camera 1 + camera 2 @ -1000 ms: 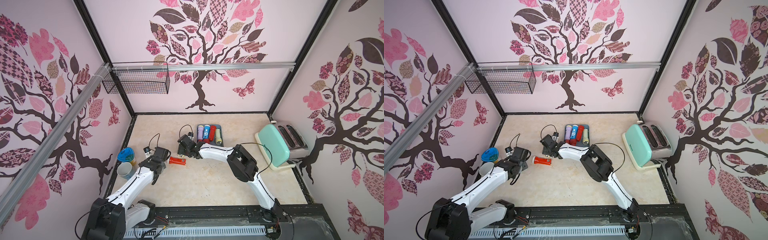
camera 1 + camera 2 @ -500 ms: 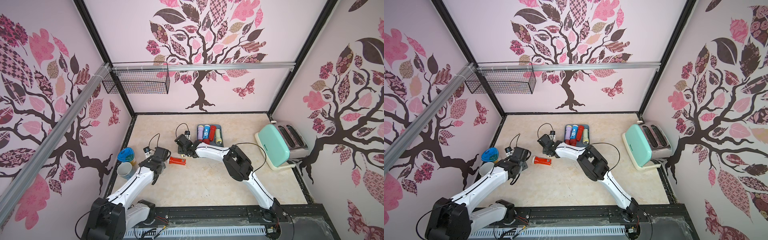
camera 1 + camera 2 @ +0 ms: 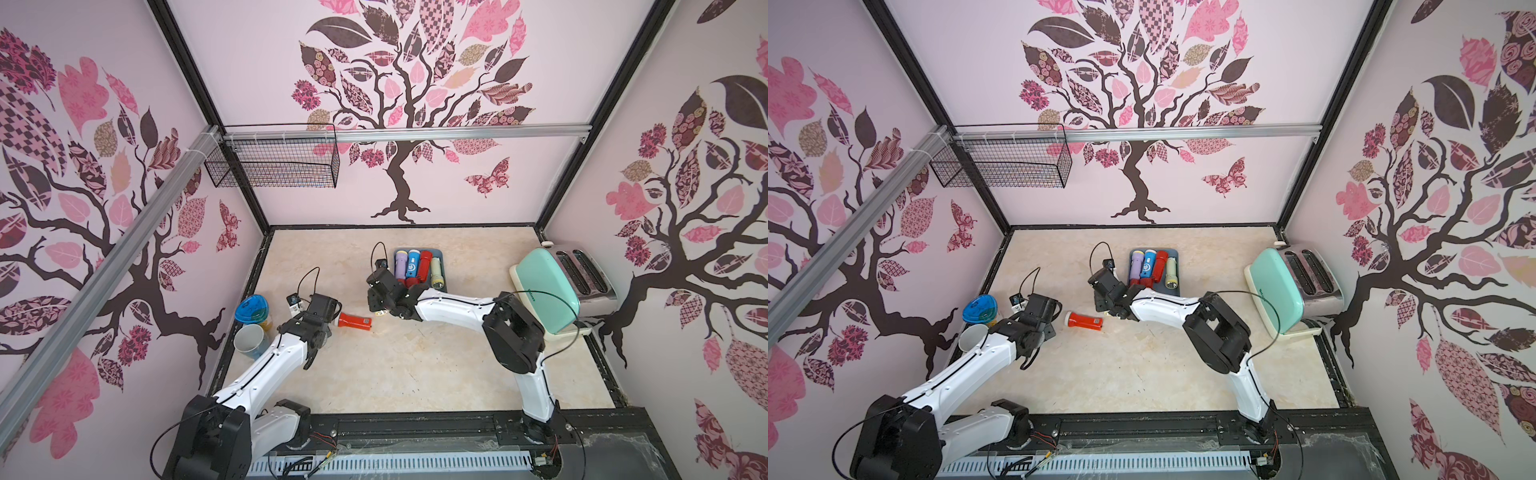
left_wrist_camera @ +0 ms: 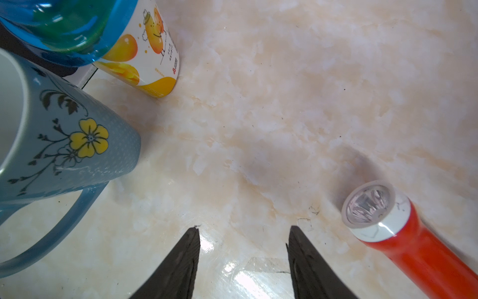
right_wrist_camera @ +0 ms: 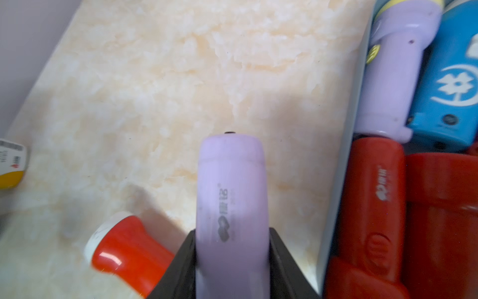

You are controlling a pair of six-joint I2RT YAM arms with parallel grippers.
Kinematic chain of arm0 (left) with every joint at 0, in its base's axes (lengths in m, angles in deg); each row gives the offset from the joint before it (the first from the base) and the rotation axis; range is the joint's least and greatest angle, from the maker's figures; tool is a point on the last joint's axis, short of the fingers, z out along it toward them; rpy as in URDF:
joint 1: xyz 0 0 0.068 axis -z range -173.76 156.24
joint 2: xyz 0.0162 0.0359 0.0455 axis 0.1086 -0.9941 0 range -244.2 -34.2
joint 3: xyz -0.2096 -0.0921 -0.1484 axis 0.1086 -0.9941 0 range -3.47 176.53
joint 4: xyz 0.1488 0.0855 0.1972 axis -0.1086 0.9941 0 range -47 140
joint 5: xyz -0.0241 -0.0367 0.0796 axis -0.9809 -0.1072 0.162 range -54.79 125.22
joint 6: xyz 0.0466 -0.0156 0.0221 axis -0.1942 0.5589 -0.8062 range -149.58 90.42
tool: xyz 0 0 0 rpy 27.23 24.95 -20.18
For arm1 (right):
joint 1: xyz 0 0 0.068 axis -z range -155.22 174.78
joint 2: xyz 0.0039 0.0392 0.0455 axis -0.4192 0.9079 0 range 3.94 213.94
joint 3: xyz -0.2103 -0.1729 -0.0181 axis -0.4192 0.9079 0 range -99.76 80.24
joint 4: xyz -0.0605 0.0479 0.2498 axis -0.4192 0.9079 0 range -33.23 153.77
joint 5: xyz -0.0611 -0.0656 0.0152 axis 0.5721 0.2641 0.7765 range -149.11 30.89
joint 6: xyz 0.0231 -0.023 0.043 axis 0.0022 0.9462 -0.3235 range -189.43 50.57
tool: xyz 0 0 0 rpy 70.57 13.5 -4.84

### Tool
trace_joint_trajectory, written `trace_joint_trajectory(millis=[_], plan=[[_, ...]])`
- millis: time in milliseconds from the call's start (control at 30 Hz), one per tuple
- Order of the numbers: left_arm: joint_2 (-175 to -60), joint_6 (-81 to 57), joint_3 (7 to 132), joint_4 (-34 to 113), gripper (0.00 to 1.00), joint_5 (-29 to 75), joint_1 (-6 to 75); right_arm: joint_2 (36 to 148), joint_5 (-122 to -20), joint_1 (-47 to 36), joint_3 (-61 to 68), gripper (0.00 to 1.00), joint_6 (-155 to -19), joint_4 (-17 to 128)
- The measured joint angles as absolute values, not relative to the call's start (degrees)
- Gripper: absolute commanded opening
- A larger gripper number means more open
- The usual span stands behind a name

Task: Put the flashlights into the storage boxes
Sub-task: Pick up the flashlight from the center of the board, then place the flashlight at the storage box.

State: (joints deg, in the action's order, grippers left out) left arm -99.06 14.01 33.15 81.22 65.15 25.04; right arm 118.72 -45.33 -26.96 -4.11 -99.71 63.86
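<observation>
The right gripper next carries the lilac flashlight over the storage box's long side facing the left gripper. It then lowers it inside beside the red ones and releases.
My right gripper (image 5: pixel 231 233) is shut on a lilac flashlight (image 5: pixel 231 186), whose butt end sticks out past the fingertips over the table. It is just outside the long wall of the grey-blue storage box (image 5: pixel 336 181). The storage box (image 3: pixel 444 266) holds a lilac (image 3: pixel 400 266), a blue (image 3: pixel 412 264), a red (image 3: pixel 424 264) and a pale green flashlight (image 3: pixel 435 268), with more red ones (image 5: pixel 372 207) at its near end. One red flashlight (image 3: pixel 354 321) lies loose on the table. My left gripper (image 4: pixel 244 230) is open and empty, with that flashlight's lens (image 4: pixel 367 204) just beside one finger.
A blue flowered mug (image 3: pixel 249 340) and a printed can with a blue lid (image 3: pixel 252 309) stand at the table's left edge, close to my left arm. A mint toaster (image 3: pixel 544 286) sits at the right edge. A black wire basket (image 3: pixel 274 162) hangs on the back wall.
The right gripper has closed on the lilac flashlight beside the storage box. The left arm and the loose red flashlight have not moved.
</observation>
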Motion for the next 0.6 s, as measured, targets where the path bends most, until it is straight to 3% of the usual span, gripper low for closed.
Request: trace_joint_trajectory(millis=[300,433,600], plan=[[-99.1,14.0,33.1,81.2,0.58,65.1,25.0,99.8,-49.8,-12.8,14.6,0.33,-97.0,57.6],[-99.1,14.0,33.1,81.2,0.58,65.1,25.0,98.7,-51.0,-7.3,19.2,0.34,-95.0,57.0],[-99.1,14.0,33.1,81.2,0.58,65.1,25.0,99.5,-52.7,-7.9,20.9,0.34,-93.9,56.9]])
